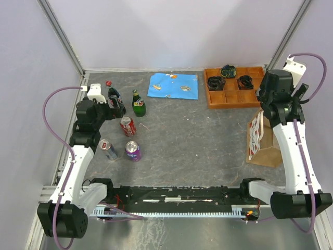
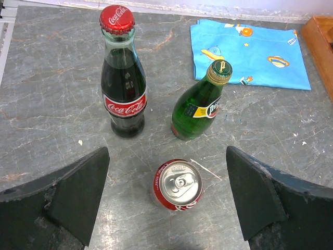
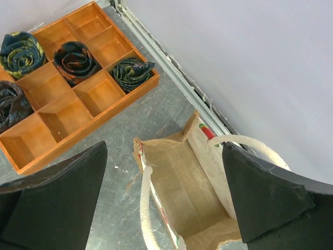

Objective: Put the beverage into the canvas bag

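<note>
My right gripper moves down and back onto the far end of the white handle [image 3: 148, 171] by the open tabletop next, as this rope stands clear of the canvas.
Several drinks stand at the left: a Coca-Cola glass bottle [image 1: 112, 97] [image 2: 123, 78], a green bottle [image 1: 138, 104] [image 2: 200, 107], a red cola can [image 1: 127, 126] [image 2: 177, 184], a silver-blue can [image 1: 108, 149] and a purple can [image 1: 133, 151]. My left gripper [image 1: 115, 110] [image 2: 166, 172] is open and empty above them, with the red can between its fingers in the left wrist view. The canvas bag [image 1: 263, 140] [image 3: 192, 192] stands upright at the right, mouth open and inside bare. My right gripper [image 1: 276, 112] [image 3: 164, 166] is open and empty above it.
A blue printed cloth [image 1: 174, 85] [image 2: 250, 49] lies at the back middle. An orange wooden compartment tray [image 1: 234, 95] [image 3: 104, 96] with rolled fabrics sits at the back right, near the bag. Walls close in the left, back and right sides.
</note>
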Controlling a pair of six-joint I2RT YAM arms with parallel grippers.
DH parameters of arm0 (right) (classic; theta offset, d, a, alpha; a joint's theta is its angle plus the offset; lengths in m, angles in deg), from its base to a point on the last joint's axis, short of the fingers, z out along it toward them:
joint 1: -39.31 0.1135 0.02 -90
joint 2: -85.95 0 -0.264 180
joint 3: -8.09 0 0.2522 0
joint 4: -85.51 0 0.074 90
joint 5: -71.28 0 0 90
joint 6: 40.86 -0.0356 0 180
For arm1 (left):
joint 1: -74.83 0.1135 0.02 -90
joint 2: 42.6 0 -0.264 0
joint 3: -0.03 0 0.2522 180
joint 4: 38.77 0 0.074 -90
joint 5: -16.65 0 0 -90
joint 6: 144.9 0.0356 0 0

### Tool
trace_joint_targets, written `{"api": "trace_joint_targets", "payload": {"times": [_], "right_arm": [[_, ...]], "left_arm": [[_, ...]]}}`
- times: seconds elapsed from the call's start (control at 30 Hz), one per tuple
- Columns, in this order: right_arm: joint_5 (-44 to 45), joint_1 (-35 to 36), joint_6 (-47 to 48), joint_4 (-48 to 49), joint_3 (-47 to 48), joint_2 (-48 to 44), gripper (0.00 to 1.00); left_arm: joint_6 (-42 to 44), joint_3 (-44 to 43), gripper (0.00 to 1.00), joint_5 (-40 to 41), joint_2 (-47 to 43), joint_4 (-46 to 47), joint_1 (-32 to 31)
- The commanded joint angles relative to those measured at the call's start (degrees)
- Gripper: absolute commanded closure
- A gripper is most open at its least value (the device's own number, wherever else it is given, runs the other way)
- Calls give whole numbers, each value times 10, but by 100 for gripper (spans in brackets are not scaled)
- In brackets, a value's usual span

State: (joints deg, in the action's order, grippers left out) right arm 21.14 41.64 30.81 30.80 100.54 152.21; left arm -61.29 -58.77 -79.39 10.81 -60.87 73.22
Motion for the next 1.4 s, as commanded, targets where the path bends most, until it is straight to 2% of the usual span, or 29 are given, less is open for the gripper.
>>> {"api": "trace_joint_targets", "payload": {"times": [0.0, 0.07, 0.17, 0.23, 0.3, 0.57, 0.93, 1.37], "right_arm": [[-48, -7, 67, 4, -6, -35, 1], [-71, -19, 70, -37, 18, -27, 4], [-98, -52, 41, -188, 105, 47, 6], [-138, -83, 33, -270, 149, 110, 4], [-202, -123, 31, -302, 161, 140, 4], [-301, -203, 11, -248, 105, 170, 10], [-427, -210, -13, -184, 53, 179, 13], [-415, -209, -3, -141, -24, 211, 17]], "left_arm": [[23, -22, 1, -1, -21, 25, 4], [25, -21, 1, -1, -25, 22, 4], [27, -16, 1, -2, -34, 20, 5], [25, -10, 1, -5, -39, 20, 5], [18, -3, 1, -7, -43, 22, 5], [4, 11, 2, -14, -49, 23, 5], [-5, 42, 2, -11, -68, 24, 5], [-20, 41, 2, -18, -32, 58, 4]]}}
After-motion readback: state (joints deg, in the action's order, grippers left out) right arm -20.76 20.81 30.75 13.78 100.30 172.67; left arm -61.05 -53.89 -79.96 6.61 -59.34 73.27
